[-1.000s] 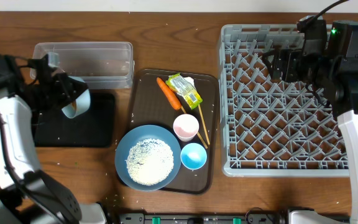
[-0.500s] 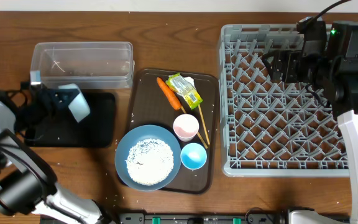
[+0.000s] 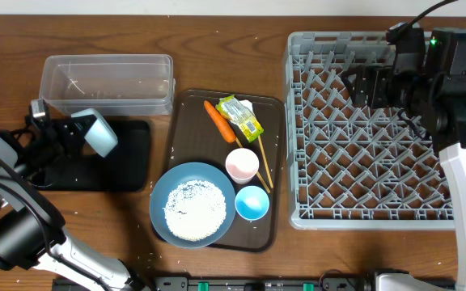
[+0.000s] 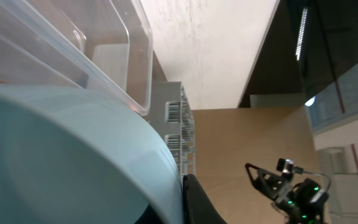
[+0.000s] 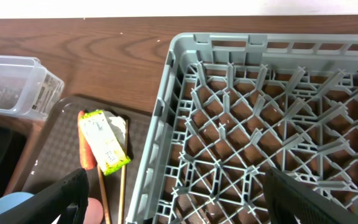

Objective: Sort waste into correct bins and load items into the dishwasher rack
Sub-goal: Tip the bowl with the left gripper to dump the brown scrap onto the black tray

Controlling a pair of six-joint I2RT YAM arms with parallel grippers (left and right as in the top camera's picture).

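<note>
I need to move my left gripper to the right in the overhead view next, then down to release the cup on the serving tray [image 3: 191, 113] beside the carrot, where it's bare.
My left gripper [image 3: 85, 131] is shut on the light-blue cup [image 3: 97, 133], which lies tilted over the upper edge of the black tray [image 3: 124, 166]. In the left wrist view the cup [image 4: 73, 155] fills the lower left, one dark finger [image 4: 197, 208] pressed on its wall. The clear tub [image 3: 108, 81] stands just behind. On the brown serving tray [image 3: 191, 113] lie the carrot [image 3: 218, 120], the wrapper [image 3: 241, 115], the chopsticks [image 3: 262, 162], the pink cup [image 3: 242, 164], the small bowl [image 3: 252, 202] and the blue plate [image 3: 162, 202] with rice [image 3: 192, 210]. My right gripper [image 5: 191, 196] hangs open above the rack [image 3: 370, 133].
The clear tub [image 4: 126, 56] shows close in the left wrist view, with the rack [image 4: 182, 130] beyond it. The right wrist view looks down on the rack's left wall [image 5: 160, 143], the wrapper [image 5: 104, 140] and the carrot [image 5: 86, 152]. Scattered white crumbs dot the table.
The left arm has swung out and down toward the table's left edge and its wrist has turned; the cup stays over the black tray. The right arm has not moved.
</note>
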